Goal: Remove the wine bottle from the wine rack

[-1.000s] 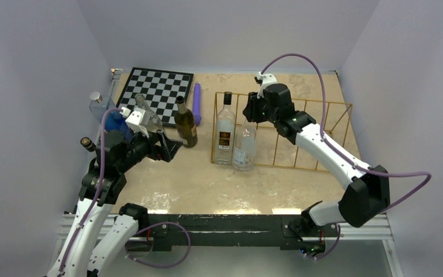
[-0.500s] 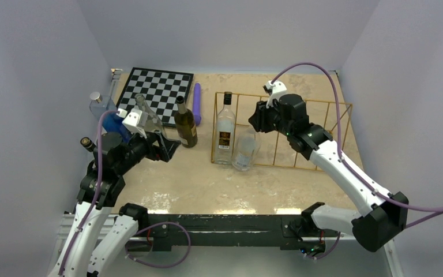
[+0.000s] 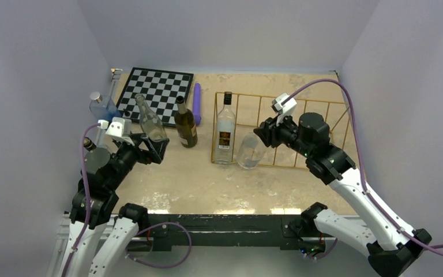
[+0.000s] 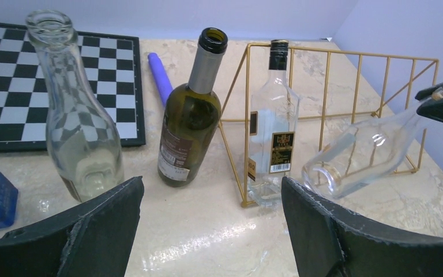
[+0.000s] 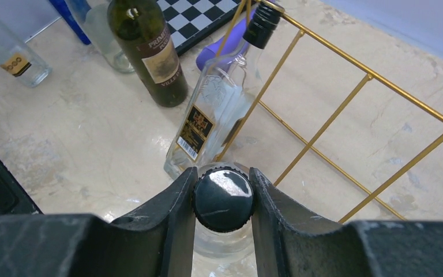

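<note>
The tilted bottle goes across next and stands on bare tabletop by the green bottle [image 5: 102, 134], to my right gripper's left in the top view. My right gripper then releases its cap.
The gold wire wine rack [image 3: 317, 103] stands at right of centre, also in the left wrist view [image 4: 357, 53] and the right wrist view [image 5: 346, 57]. My right gripper [image 3: 263, 133] is shut on the black cap [image 5: 223, 199] of a clear bottle [image 3: 249, 151]. That bottle is tilted, its base pointing front-left at the rack's front edge [image 4: 363, 156]. A second clear bottle with a dark label [image 3: 225, 130] stands upright at the rack's left end. My left gripper [image 3: 156, 149] is open and empty, left of the rack [image 4: 210, 184].
A dark green wine bottle [image 3: 186, 123] and a clear open bottle [image 3: 150, 121] stand on the table left of the rack. A chessboard [image 3: 157, 89] and a purple cylinder [image 3: 196, 103] lie at the back. A blue bottle [image 3: 101, 105] stands at the far left.
My right arm has drawn back toward the near right, pulling the clear bottle's neck with it so the bottle went from upright to strongly tilted. My left arm shifted slightly to the front and left.
</note>
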Controlling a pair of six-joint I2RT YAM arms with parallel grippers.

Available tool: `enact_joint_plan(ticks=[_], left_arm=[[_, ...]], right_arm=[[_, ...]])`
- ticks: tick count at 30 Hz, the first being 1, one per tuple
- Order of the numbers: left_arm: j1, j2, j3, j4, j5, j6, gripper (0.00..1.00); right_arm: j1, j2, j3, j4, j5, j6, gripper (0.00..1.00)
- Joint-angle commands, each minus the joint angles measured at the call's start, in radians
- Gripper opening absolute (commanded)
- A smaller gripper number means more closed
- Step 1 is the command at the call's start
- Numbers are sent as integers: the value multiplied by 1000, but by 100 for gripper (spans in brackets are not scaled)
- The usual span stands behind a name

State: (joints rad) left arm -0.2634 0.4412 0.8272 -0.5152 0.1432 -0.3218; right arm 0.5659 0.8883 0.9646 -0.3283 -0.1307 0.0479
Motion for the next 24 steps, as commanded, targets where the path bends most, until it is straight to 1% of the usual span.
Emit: enact_joint_plan(ticks=[1, 4, 9, 14, 19, 24], left_arm=[[0, -49, -17, 47, -85, -9, 92], [0, -91, -23, 44, -162, -16, 92], [0, -157, -32, 35, -283, -28, 92], [0, -212, -43, 30, -368, -39, 92], [0, -226, -41, 19, -408, -46, 92], [0, -228, -39, 12, -421, -49, 91]], right_arm=[[69, -52, 64, 233, -44, -67, 2], [157, -31, 81, 257, -37, -93, 2], [255, 45, 125, 314, -56, -61, 2], [359, 177, 202, 371, -51, -56, 2], [443, 325, 290, 417, -21, -88, 2], [491, 468, 382, 451, -7, -110, 2]])
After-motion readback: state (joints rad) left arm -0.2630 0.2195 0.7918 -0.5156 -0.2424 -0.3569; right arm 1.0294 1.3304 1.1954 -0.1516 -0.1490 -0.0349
